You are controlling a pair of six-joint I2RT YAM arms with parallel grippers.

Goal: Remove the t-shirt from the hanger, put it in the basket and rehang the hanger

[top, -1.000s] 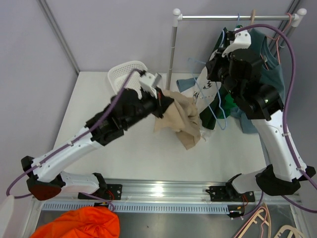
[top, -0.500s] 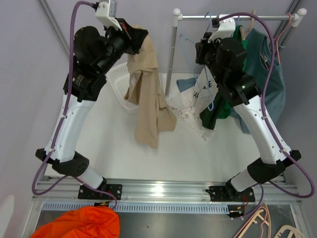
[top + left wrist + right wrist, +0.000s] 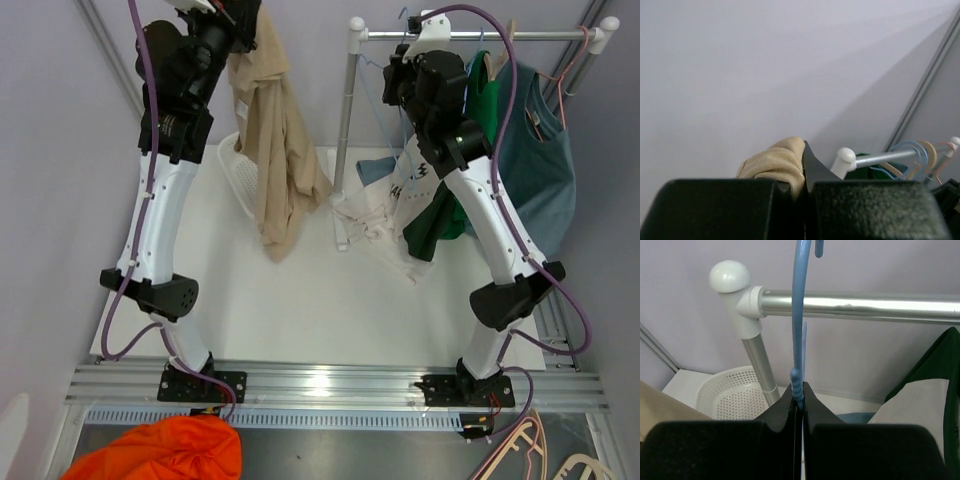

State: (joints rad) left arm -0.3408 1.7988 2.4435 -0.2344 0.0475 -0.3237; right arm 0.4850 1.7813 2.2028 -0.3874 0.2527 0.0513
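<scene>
The right gripper moves outward next, since the bar's empty part point(image 3: 386, 36) point(image 3: 812, 305) lies outward of it. It then lowers the bare hanger's hook onto the bar and releases.
The tan t-shirt point(image 3: 272, 150) hangs free in the air at the upper left, off the hanger. My left gripper point(image 3: 236, 14) is raised high and shut on its top fold, which shows between the jaws in the left wrist view point(image 3: 775, 162). My right gripper point(image 3: 396, 78) is shut on the thin blue hanger point(image 3: 798, 315), which is bare. It holds the hanger upright just in front of the left end of the metal rail point(image 3: 855, 304). In the top view the hanger point(image 3: 374, 66) shows only as a faint blue line.
A white perforated basket point(image 3: 232, 165) sits on the table, partly behind the tan shirt. Green point(image 3: 490, 95) and teal point(image 3: 545, 150) garments hang on the rail point(image 3: 500, 36). White and blue clothes point(image 3: 378, 215) lie under it. An orange cloth point(image 3: 160, 455) lies below the table's front.
My left arm has pulled the tan t-shirt away from the blue hanger, up and to the far left. My right arm has moved the blue hanger sideways to the rail's left end.
</scene>
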